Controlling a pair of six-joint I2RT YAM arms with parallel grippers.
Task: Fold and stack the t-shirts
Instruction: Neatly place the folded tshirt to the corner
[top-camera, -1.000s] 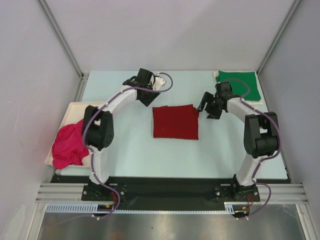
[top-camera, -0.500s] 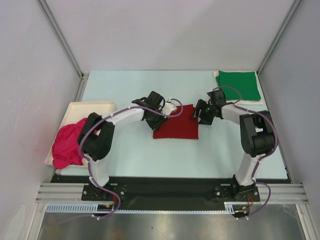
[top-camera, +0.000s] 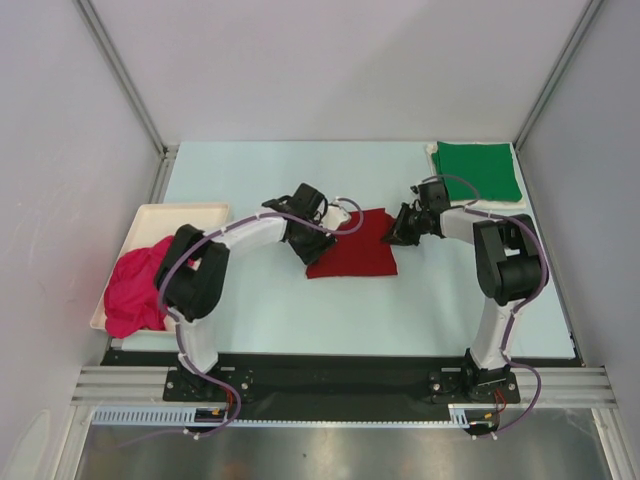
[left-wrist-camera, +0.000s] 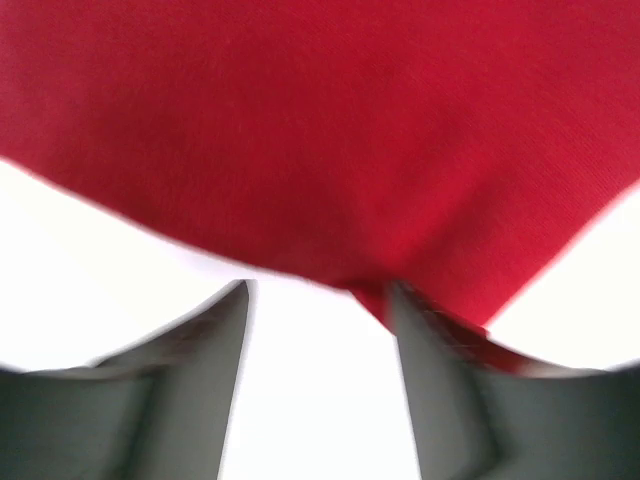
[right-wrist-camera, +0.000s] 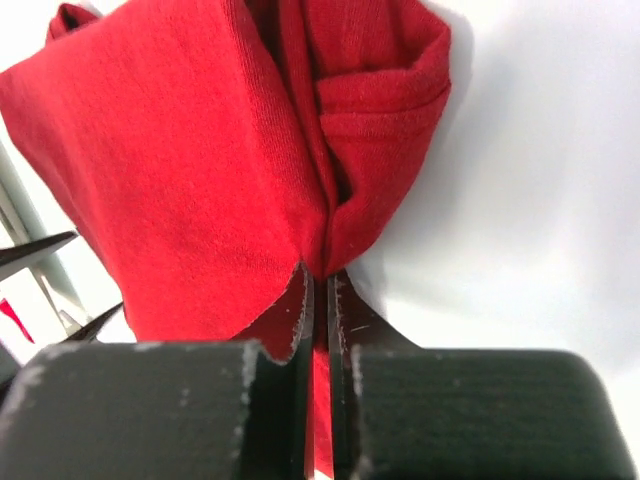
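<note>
I will lift the red shirt, which is also folded already, outward over the folded green t-shirt (top-camera: 478, 172), lower it on top and let go, because the green one lies outward of my right gripper.
The dark red t-shirt (top-camera: 355, 252) lies folded in the middle of the table. My right gripper (top-camera: 396, 234) is at its right edge and, in the right wrist view, stands shut (right-wrist-camera: 320, 278) on a bunched fold of the red cloth (right-wrist-camera: 190, 170). My left gripper (top-camera: 330, 226) is at the shirt's front left corner. In the left wrist view it is open (left-wrist-camera: 320, 300), with red cloth (left-wrist-camera: 320, 130) just beyond the tips and a corner touching the right finger (left-wrist-camera: 430, 340). The green t-shirt (top-camera: 478, 172) lies folded at the back right. The pink t-shirt (top-camera: 138, 285) is crumpled at the left.
A shallow cream tray (top-camera: 185, 212) at the left edge holds the pink shirt. Grey walls and metal posts close in the table on three sides. The arm bases stand on the rail at the near edge.
Both arms came in from the back of the table to the dark red shirt. The right gripper shut on its right edge; the left gripper reached the left corner and its jaws widened.
</note>
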